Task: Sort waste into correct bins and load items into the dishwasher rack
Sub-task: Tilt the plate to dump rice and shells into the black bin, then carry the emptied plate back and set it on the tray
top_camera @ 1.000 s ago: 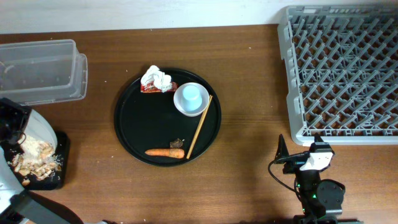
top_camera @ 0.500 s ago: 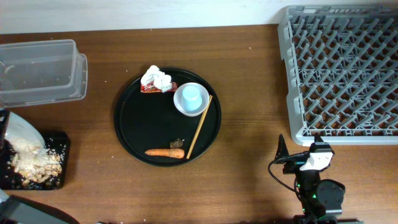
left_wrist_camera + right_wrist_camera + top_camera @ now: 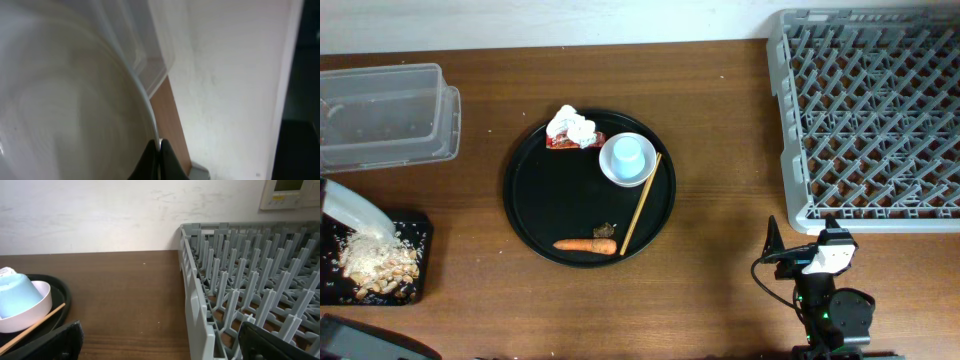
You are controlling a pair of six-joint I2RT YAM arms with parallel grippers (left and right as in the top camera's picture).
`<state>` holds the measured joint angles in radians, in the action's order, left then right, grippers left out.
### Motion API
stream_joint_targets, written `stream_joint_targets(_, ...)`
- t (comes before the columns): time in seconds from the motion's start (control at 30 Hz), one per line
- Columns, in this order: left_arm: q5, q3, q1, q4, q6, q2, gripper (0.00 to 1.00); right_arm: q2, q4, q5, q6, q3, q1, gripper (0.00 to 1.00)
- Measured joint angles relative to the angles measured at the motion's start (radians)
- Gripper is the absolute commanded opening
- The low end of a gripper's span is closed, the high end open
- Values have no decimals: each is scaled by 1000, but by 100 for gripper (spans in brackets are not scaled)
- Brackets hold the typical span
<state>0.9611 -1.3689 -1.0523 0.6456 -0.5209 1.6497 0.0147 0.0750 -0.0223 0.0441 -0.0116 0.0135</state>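
Observation:
The tray's bare middle (image 3: pixel 563 190) is to the right in the overhead view, so my left gripper will swing that way next, level the emptied plate and release it.
My left gripper (image 3: pixel 159 162) is shut on the rim of the round white plate (image 3: pixel 65 115), held tilted at the far left over the small black container (image 3: pixel 412 285). Beige rice-and-nut scraps (image 3: pixel 375 265) lie in that container. The plate's edge shows in the overhead view (image 3: pixel 355 212). The clear tub (image 3: pixel 385 115) stands behind it. The round black tray (image 3: pixel 535 215) holds the white tissue (image 3: pixel 572 126), red wrapper (image 3: pixel 555 143), light-blue cup (image 3: pixel 627 153) in its pale dish (image 3: pixel 608 170), chopsticks (image 3: pixel 641 204) and carrot (image 3: pixel 585 244). My right gripper (image 3: pixel 160 342) is open near the grey rack (image 3: pixel 865 115).
The rack's near wall (image 3: pixel 197 310) stands just behind my right gripper. The tray rim (image 3: pixel 62 297) and cup (image 3: pixel 17 295) lie to its left. A white wall runs behind the table.
The plate has tipped steeper and shifted left over the black container. More scraps have slid into the container. The right arm has not moved.

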Motion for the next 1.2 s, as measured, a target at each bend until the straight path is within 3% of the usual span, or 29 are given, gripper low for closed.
stream_joint_targets(0.33, 10, 0, -16, 44, -64, 0, 1, 0, 0, 0, 0, 0, 0, 98)
stream_joint_targets(0.77, 32, -2, 14, 46, -48, 0, 0, 0, 0, 0, 0, 0, 0, 98)
stream_joint_targets(0.9, 12, -2, 163, 99, -48, -44, 0, 0, 0, 0, 0, 0, 0, 98)
stream_joint_targets(1.0, -94, -2, 295, 166, -21, -206, 1, 0, 0, 0, 0, 0, 0, 98)
stream_joint_targets(1.1, -312, -6, 542, 183, 46, -367, 0, 0, 0, 0, 0, 0, 0, 98)
stream_joint_targets(1.2, -573, -8, 838, 205, 110, -358, 0, 0, 0, 0, 0, 0, 0, 98)
